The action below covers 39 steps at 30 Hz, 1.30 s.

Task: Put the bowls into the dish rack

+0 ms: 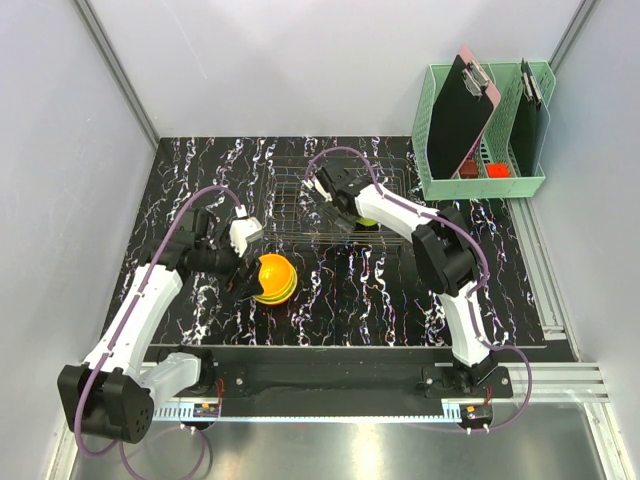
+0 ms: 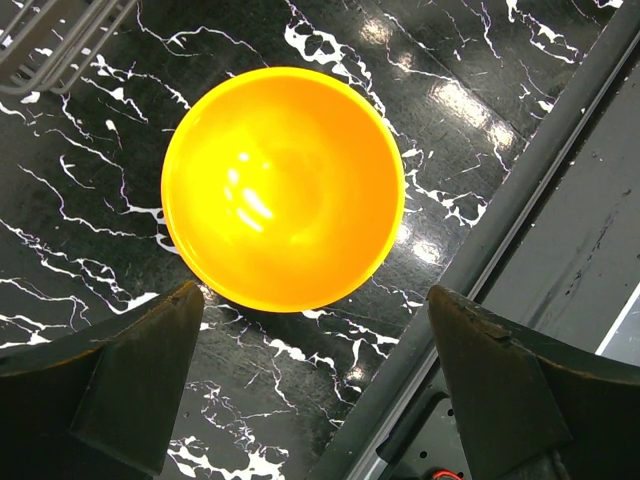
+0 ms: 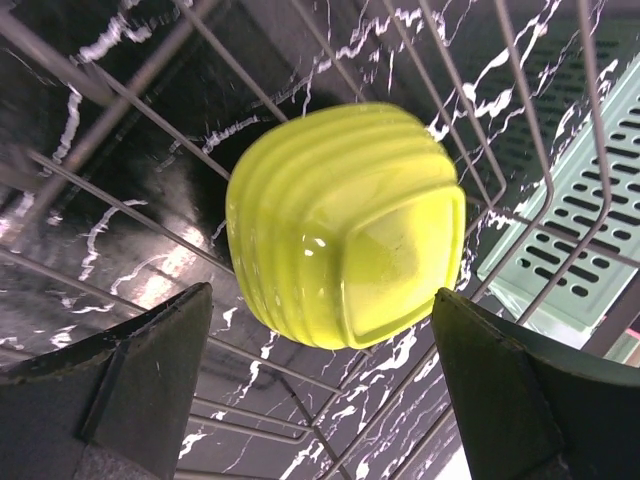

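The left gripper should go down and outward onto the orange bowl's rim (image 1: 269,256) (image 2: 174,143), on the side away from the front bar, because this bowl is on top of the stack.
An orange bowl (image 1: 273,271) sits upright on top of a yellow-green bowl (image 1: 277,296) at the table's front left; in the left wrist view the orange bowl (image 2: 283,187) fills the middle. My left gripper (image 1: 245,283) (image 2: 320,380) is open and empty, above this stack. A lime bowl (image 3: 345,225) lies tipped inside the wire dish rack (image 1: 295,200) (image 3: 120,110), its base toward the camera; it also shows in the top view (image 1: 369,221). My right gripper (image 1: 345,218) (image 3: 320,390) is open and empty just above it. The other bowls are hidden.
A mint-green plastic basket (image 1: 480,185) (image 3: 590,200) with clipboards stands at the back right, next to the rack. A corner of the rack (image 2: 55,40) shows in the left wrist view. The table's front rail (image 2: 540,220) runs close to the bowl stack.
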Available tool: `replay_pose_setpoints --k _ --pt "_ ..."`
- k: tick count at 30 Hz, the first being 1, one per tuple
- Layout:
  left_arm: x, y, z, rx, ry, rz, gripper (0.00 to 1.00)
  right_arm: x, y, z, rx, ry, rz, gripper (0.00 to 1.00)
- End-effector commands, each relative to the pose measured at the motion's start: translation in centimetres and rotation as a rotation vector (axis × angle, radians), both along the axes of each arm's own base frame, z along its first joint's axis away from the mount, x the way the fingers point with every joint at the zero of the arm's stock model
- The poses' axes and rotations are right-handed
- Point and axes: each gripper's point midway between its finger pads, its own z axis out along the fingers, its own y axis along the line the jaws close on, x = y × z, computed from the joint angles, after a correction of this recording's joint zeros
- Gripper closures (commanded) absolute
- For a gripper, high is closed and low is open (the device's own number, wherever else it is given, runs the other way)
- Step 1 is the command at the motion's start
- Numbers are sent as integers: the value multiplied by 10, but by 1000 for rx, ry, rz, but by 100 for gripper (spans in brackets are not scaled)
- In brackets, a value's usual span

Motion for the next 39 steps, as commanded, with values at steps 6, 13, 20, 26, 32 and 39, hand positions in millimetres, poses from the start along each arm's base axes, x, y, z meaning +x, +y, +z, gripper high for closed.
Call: replay_pose_setpoints --k 6,13,20,26,32,39 --pt "18 -8 0 -41 -32 -12 1 14 7 104 103 -194 -13 4" --pt "53 0 -13 18 -55 62 1 14 -6 119 105 -230 -37 4" --pt "74 7 -25 63 -73 92 2 16 -20 136 131 -254 -62 4" --pt "76 7 -38 76 -31 90 20 22 -43 126 127 -237 -115 4" --pt "76 8 -45 82 -9 87 55 26 -54 109 74 -221 -141 4" --pt "78 7 -43 76 -7 93 75 31 -64 92 37 -207 -164 4"
